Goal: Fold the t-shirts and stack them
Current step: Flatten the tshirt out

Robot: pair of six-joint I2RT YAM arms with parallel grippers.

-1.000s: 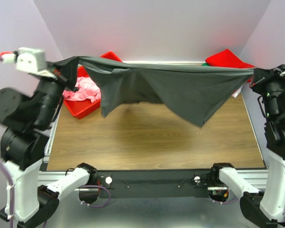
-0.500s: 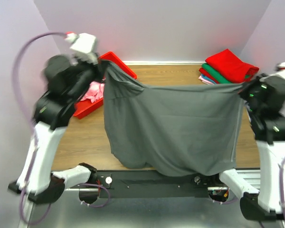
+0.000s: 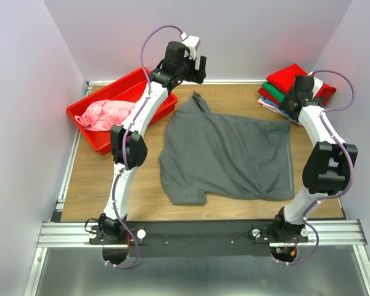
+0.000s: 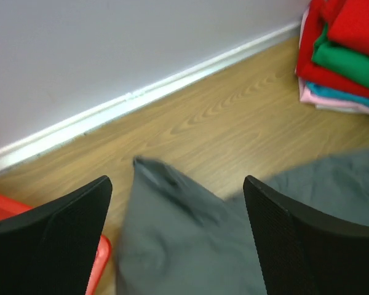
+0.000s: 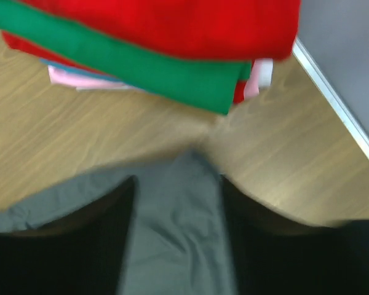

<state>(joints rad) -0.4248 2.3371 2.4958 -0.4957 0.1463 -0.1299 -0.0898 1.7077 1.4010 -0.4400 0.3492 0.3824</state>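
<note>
Bare wood borders the shirt's bin-side shoulder edge (image 3: 164, 179). My left gripper will move its open fingers back and down to that edge there.
A dark grey t-shirt (image 3: 228, 157) lies spread flat on the wooden table (image 3: 105, 179), its collar end toward the left. My left gripper (image 3: 194, 66) hovers at the back over the shirt's far left corner (image 4: 172, 233), open, and grips nothing (image 4: 177, 184). My right gripper (image 3: 296, 102) is over the shirt's far right corner (image 5: 172, 239); its blurred jaws stand apart, with the cloth lying loose between them (image 5: 177, 181). A pile of folded t-shirts (image 3: 293, 86), red on top with green and pale pink below, sits at the back right. A pink t-shirt (image 3: 105, 114) lies crumpled in the bin.
A red plastic bin (image 3: 132, 89) stands at the back left, close to the grey shirt's left corner. The back wall runs just behind the left gripper. The folded pile (image 5: 141, 43) lies right behind the right gripper.
The grey shirt, held stretched in the air between both shut grippers, has been swung down and laid flat on the table. Both grippers have opened and let go of it.
</note>
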